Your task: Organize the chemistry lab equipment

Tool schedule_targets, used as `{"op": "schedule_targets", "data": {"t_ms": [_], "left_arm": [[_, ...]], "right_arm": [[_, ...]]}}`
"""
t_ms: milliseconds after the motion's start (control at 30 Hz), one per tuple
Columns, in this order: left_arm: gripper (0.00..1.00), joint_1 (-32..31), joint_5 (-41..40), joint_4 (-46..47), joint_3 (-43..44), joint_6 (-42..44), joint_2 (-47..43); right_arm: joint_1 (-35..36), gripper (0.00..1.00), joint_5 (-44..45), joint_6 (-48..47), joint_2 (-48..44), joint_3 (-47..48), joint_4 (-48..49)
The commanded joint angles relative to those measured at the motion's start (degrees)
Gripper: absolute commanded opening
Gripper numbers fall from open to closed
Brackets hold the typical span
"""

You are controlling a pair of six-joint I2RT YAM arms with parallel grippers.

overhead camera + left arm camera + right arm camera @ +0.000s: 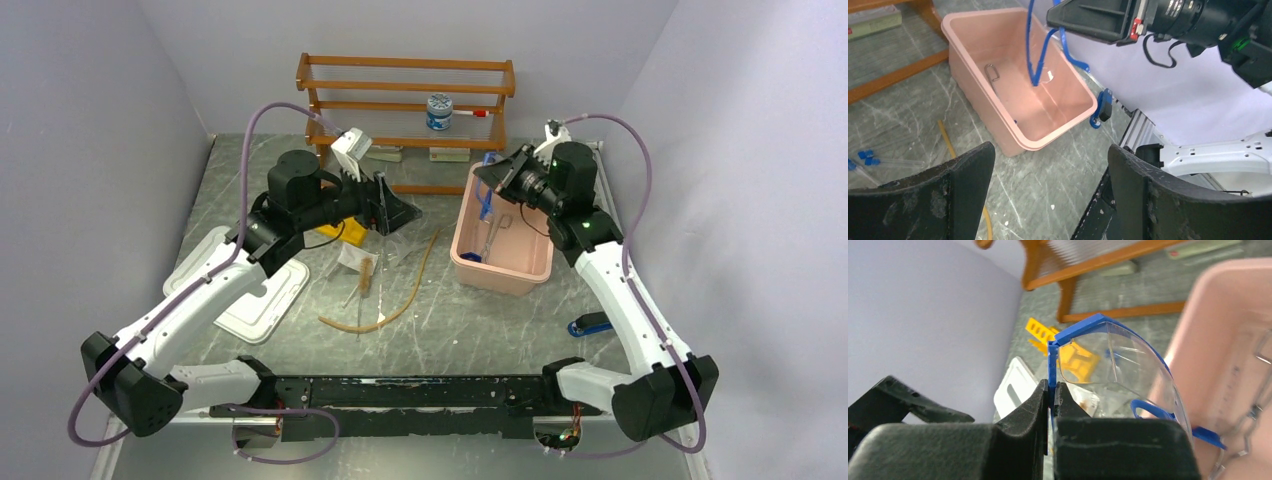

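Note:
The goggles go beside the metal tongs next, where the pink bin's bottom is bare. My right gripper first tilts downward and lowers into the bin.
My right gripper is shut on the blue frame of clear safety goggles and holds them above the pink bin; the goggles hang over the bin in the left wrist view. Metal tongs lie inside the bin. My left gripper is open and empty, raised over the table left of the bin. The yellow test-tube rack lies under my left arm. The tan hose curves across the table's middle. Blue-capped tubes lie beside the hose.
A wooden shelf stands at the back with a white-lidded jar on it. A white tray lies at the left. A blue-and-black tool lies by the right arm.

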Motion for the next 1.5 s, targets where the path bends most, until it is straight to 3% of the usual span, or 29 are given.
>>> {"op": "schedule_targets", "data": {"t_ms": [0,300,767,967,1333,1467], "left_arm": [[0.86,0.2,-3.1,-1.2,-0.9,1.8,1.5],[0.85,0.3,-4.5,-3.0,-0.2,3.8,7.0],[0.84,0.2,-6.3,-5.7,5.9,7.2,16.9],[0.83,0.2,-6.9,-6.0,6.5,7.0,18.5],[0.82,0.3,-8.5,-6.8,7.7,6.9,19.8],[0.82,0.3,-8.5,-6.7,8.4,6.6,20.3]], "right_arm": [[-4.7,0.00,-2.8,1.2,1.6,0.7,-8.6],[-9.7,0.00,-3.0,2.9,10.6,-0.3,-16.6],[-7.8,0.00,19.6,-6.0,28.6,4.2,-19.3],[-7.7,0.00,24.9,-11.2,34.8,7.9,-18.9],[-6.8,0.14,32.9,-15.6,40.6,10.8,-19.8],[-6.5,0.27,34.3,-15.2,40.9,11.4,-20.7]]}}
